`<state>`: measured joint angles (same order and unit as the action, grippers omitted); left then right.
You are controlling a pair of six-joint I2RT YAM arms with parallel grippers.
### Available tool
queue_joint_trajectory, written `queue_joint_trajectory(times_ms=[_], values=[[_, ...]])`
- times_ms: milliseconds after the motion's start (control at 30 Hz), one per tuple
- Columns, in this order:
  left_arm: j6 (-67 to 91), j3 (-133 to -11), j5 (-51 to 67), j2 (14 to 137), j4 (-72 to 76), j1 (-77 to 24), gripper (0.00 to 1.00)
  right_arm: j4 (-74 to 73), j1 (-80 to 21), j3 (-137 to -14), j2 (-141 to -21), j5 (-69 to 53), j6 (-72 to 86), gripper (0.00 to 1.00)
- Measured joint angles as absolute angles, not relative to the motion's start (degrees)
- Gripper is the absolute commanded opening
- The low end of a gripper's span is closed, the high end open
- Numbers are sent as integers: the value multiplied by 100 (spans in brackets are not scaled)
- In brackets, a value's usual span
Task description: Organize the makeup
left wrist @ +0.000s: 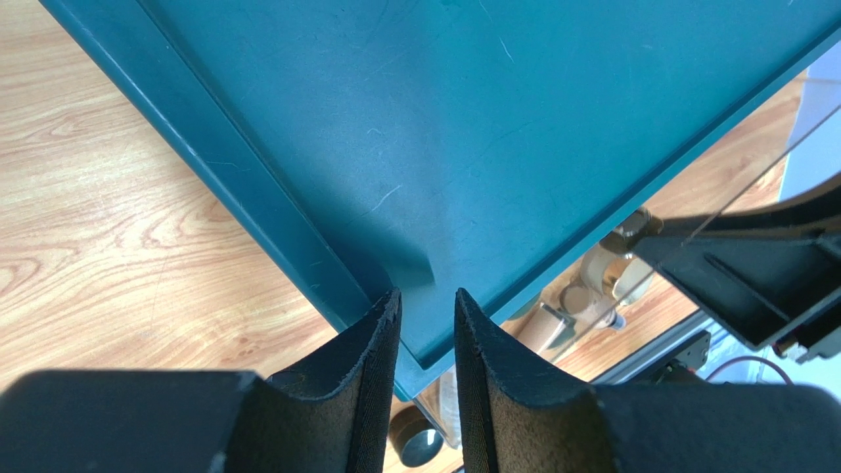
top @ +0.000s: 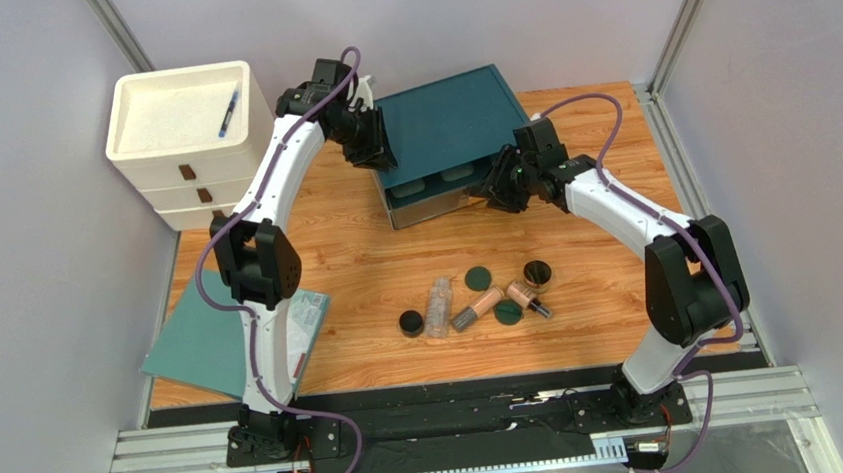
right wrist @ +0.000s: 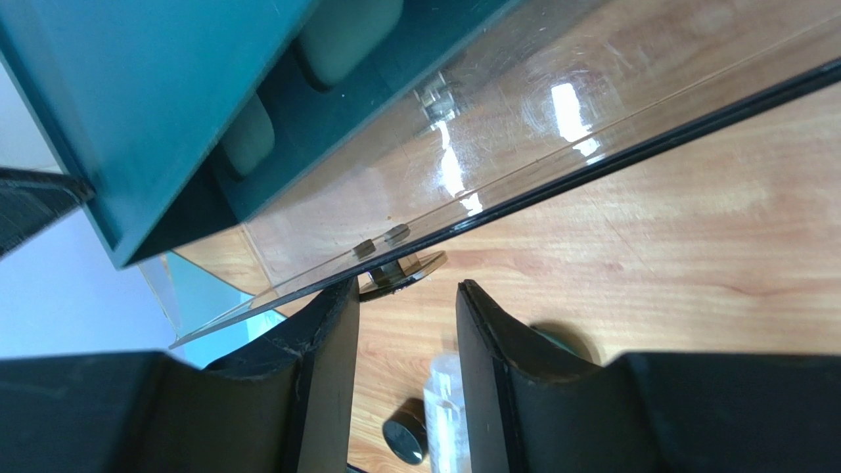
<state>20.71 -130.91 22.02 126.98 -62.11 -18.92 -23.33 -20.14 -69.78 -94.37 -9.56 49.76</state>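
My right gripper pulls the clear drawer farther open next. It then lowers onto the dark cap of the tan tube beside the compact, since the cap juts onto bare wood.
The makeup lies loose on the wooden table in front of a teal box (top: 442, 115). It includes a black round jar (top: 411, 323), a clear bottle (top: 438, 308), two tan tubes (top: 477, 306), two dark green discs (top: 477, 280) and a gold-rimmed compact (top: 537, 272). My left gripper (top: 369, 147) (left wrist: 427, 296) sits over the box top's left corner, with its jaws a narrow gap apart and nothing clearly between them. My right gripper (top: 495, 190) (right wrist: 407, 285) is open at the box's front. Its one finger touches the edge of the partly open clear drawer (right wrist: 474, 128). The jar (right wrist: 405, 439) and the bottle (right wrist: 446, 414) show below it.
A white drawer unit (top: 185, 156) stands at the back left with a blue pen (top: 229, 112) in its top tray. A teal booklet (top: 202, 339) lies at the left front, beside the left arm. Metal frame posts and grey walls close in both sides.
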Motion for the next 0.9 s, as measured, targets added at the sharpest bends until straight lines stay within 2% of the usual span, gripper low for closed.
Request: queue_joint_trajectory(times_ms=[333,567,900], values=[[2069,-13096,2206,12700,-6213,-1890,35,-2744,-2193,-6436,-8718,-711,4783,44],[2060,-13096,2220,12700,-6215,-1885,34,-3140,-2333,-6357,-8431,-427,4578,53],[2040,-13093,2215,12676,-6217,-1887,34,-4091,-2539,-6320,-7498,40,3935,54]])
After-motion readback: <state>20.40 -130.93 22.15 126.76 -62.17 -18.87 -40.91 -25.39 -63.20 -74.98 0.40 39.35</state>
